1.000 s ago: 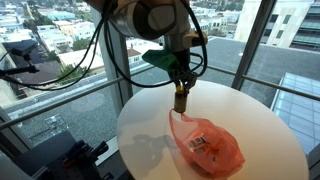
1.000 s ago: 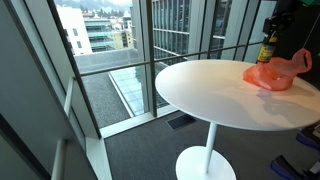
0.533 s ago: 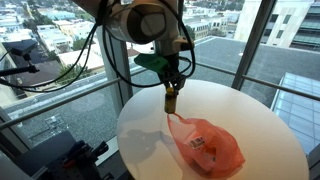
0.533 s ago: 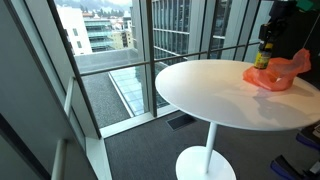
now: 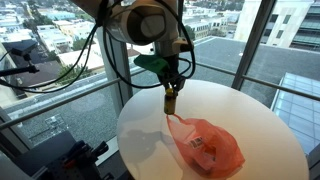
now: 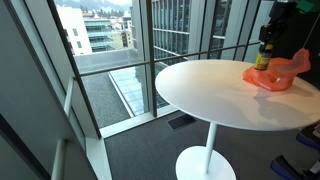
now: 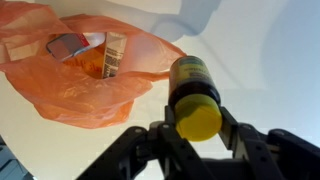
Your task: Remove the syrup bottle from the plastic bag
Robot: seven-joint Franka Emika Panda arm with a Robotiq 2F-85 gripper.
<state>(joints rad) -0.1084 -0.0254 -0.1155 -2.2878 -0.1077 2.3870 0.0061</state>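
Note:
My gripper moves away from the bag next, before it gets the syrup bottle [image 5: 170, 101], just past the bag's open end, down to the white table.
My gripper [image 7: 197, 118] is shut on the syrup bottle [image 7: 192, 88], a dark bottle with a yellow cap, and holds it in the air above the white round table [image 5: 260, 125]. In both exterior views the bottle [image 5: 170, 101] [image 6: 264, 55] touches the drawn-up top of the orange plastic bag [image 5: 208, 143] [image 6: 272, 75]. In the wrist view the bag [image 7: 80, 85] lies to the left of the bottle, with a small box and a flat packet still inside.
The table stands beside floor-to-ceiling windows [image 6: 150, 50] with a railing. The table edge [image 6: 175, 105] is near the bag's side. A dark stand with cables [image 5: 70, 155] is beside the table.
My gripper has moved the bottle slightly between one second ago and half a second ago. Since then nothing has visibly moved.

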